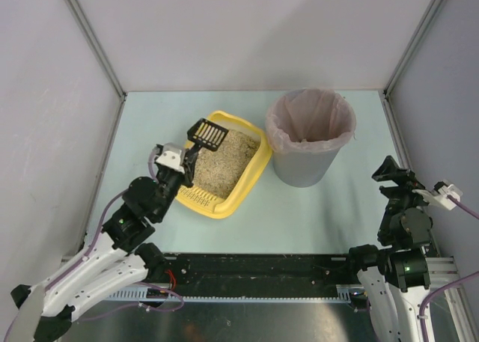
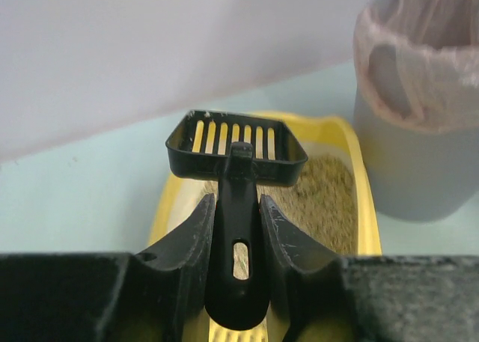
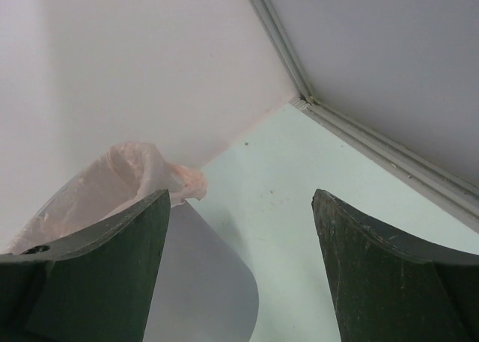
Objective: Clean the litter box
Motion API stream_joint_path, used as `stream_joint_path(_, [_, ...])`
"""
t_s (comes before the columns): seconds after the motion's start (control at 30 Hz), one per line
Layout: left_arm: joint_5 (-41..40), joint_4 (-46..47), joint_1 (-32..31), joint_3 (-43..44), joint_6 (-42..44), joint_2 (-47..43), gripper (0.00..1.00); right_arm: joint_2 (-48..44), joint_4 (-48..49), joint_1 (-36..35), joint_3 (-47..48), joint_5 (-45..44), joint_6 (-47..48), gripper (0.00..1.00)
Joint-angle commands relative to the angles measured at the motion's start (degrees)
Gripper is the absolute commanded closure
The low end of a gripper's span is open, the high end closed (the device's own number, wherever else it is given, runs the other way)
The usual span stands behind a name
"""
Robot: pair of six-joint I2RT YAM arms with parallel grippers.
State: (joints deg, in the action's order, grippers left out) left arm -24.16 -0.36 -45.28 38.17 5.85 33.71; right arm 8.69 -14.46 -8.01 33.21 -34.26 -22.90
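I will shift my left gripper next and lower it onto the middle of the litter [image 1: 224,162].
The yellow litter box [image 1: 254,171] sits mid-table with beige litter [image 1: 224,162] in it, its slotted lip toward the near left. My left gripper [image 1: 184,156] is shut on the handle of a black slotted scoop [image 1: 207,134], held raised over the box's far left part. In the left wrist view the scoop [image 2: 238,144] looks empty above the litter [image 2: 322,200], and the gripper [image 2: 236,207] clamps its handle. My right gripper [image 1: 394,171] is open and empty at the right, apart from the box; in its own view the gripper [image 3: 239,200] points toward the far right corner.
A grey round bin [image 1: 308,136] with a pinkish liner stands right of the litter box; it also shows in the left wrist view [image 2: 419,95] and the right wrist view [image 3: 194,282]. Enclosure walls close in the table on three sides.
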Motion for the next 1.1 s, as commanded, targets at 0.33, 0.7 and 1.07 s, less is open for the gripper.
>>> stream_joint_path(0.33, [10.27, 13.35, 5.29, -12.86, -10.85, 5.39, 1.0, 3.35, 2.68, 0.19, 0.8, 2.27, -4.7, 0.19])
stream_joint_path(0.7, [10.62, 29.7, 5.9, -17.87, -11.56, 16.11, 1.0, 5.99, 3.38, 0.19, 0.8, 3.85, -5.58, 0.19])
stream_joint_path(1.07, [16.95, 39.9, 10.03, -19.36, -12.53, 29.81, 1.0, 6.69, 3.39, 0.19, 0.8, 3.94, -5.58, 0.19])
